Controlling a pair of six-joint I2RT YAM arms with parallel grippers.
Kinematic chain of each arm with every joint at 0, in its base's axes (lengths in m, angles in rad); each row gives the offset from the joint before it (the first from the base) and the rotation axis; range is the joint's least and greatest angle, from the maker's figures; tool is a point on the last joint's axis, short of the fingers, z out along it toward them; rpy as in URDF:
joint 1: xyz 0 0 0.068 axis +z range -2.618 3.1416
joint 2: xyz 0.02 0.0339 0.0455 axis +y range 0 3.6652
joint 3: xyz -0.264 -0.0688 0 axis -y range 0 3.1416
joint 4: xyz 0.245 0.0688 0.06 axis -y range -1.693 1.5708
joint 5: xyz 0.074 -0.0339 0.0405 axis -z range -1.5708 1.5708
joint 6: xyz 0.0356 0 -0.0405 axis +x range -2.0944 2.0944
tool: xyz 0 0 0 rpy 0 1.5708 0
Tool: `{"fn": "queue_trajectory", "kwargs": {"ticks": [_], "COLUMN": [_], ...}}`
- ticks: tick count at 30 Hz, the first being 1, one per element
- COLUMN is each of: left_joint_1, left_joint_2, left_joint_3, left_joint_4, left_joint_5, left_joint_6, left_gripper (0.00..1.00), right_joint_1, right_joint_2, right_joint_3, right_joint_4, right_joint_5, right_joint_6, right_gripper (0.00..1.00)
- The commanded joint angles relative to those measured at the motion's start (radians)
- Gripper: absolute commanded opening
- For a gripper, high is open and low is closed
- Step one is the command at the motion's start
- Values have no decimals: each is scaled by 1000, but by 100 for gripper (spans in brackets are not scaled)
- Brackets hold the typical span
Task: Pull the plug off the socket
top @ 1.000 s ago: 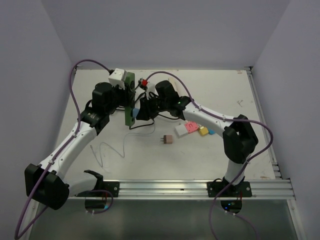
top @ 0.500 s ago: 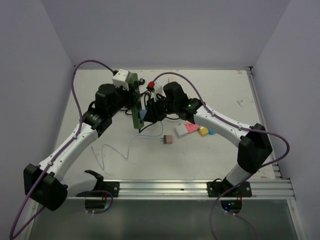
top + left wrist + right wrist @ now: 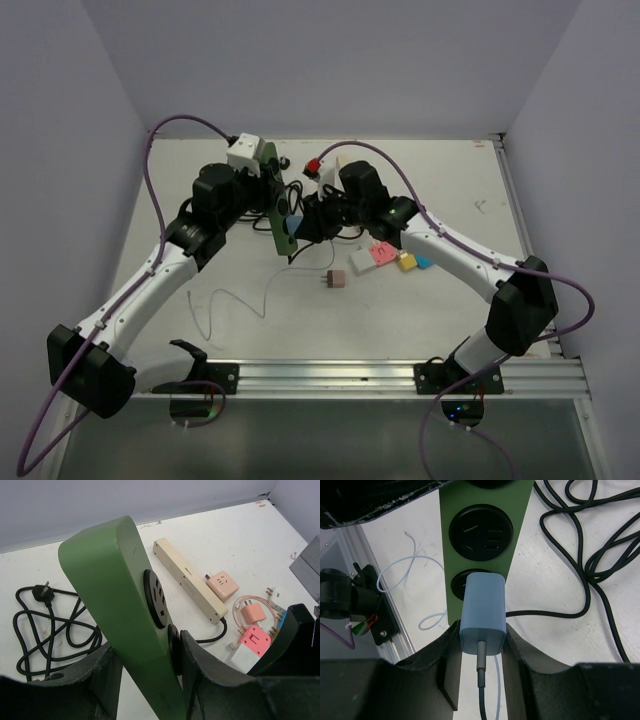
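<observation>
I will next pull the plug off the socket with my right gripper, then move it back and down there to release the plug.
The socket (image 3: 277,205) is a dark green power strip, held up on its edge and tilted, with black round outlets (image 3: 480,530). My left gripper (image 3: 145,650) is shut on the socket (image 3: 120,595); one finger (image 3: 200,665) presses an outlet ring. A light blue plug (image 3: 482,612) with a grey cable sits against the strip's end outlet, and its prongs are hidden. My right gripper (image 3: 481,630) is shut on the plug's sides. In the top view the plug (image 3: 288,226) lies between my left gripper (image 3: 262,200) and my right gripper (image 3: 300,222).
A coiled black cord (image 3: 50,625) lies behind the strip. A cream power strip (image 3: 187,580), a pink adapter (image 3: 222,585) and small chargers (image 3: 385,257) lie to the right. A brown-pink adapter (image 3: 335,281) and thin white cable (image 3: 240,300) lie nearer the front rail (image 3: 400,375).
Both grippers and the green strip have shifted to the right together. The strip's lower end has swung right, and the right arm's elbow has moved out toward the right wall.
</observation>
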Motion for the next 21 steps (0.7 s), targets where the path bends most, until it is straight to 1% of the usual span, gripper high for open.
{"fn": "queue_trajectory", "kwargs": {"ticks": [1, 8, 12, 15, 16, 18, 21], "left_joint_1": [95, 109, 153, 164, 164, 164, 164], "left_joint_2": [24, 25, 36, 36, 39, 42, 38], "left_joint_3": [25, 17, 26, 43, 47, 57, 67], "left_joint_4": [9, 27, 18, 10, 12, 12, 13], "left_joint_5": [-473, -431, -381, -313, -270, -235, -164], "left_joint_6": [281, 229, 175, 109, 79, 56, 20], "left_gripper": [0, 0, 0, 0, 0, 0, 0], "right_joint_1": [-22, -107, -111, -111, -111, -111, -111], "right_joint_2": [-149, -197, -214, -206, -196, -186, -177], "right_joint_3": [-22, -74, -97, -111, -113, -116, -145], "right_joint_4": [-225, -207, -179, -158, -153, -153, -125], "right_joint_5": [-153, -229, -261, -258, -262, -256, -194], "right_joint_6": [-67, -59, -50, -35, -33, -29, -1], "right_gripper": [0, 0, 0, 0, 0, 0, 0]}}
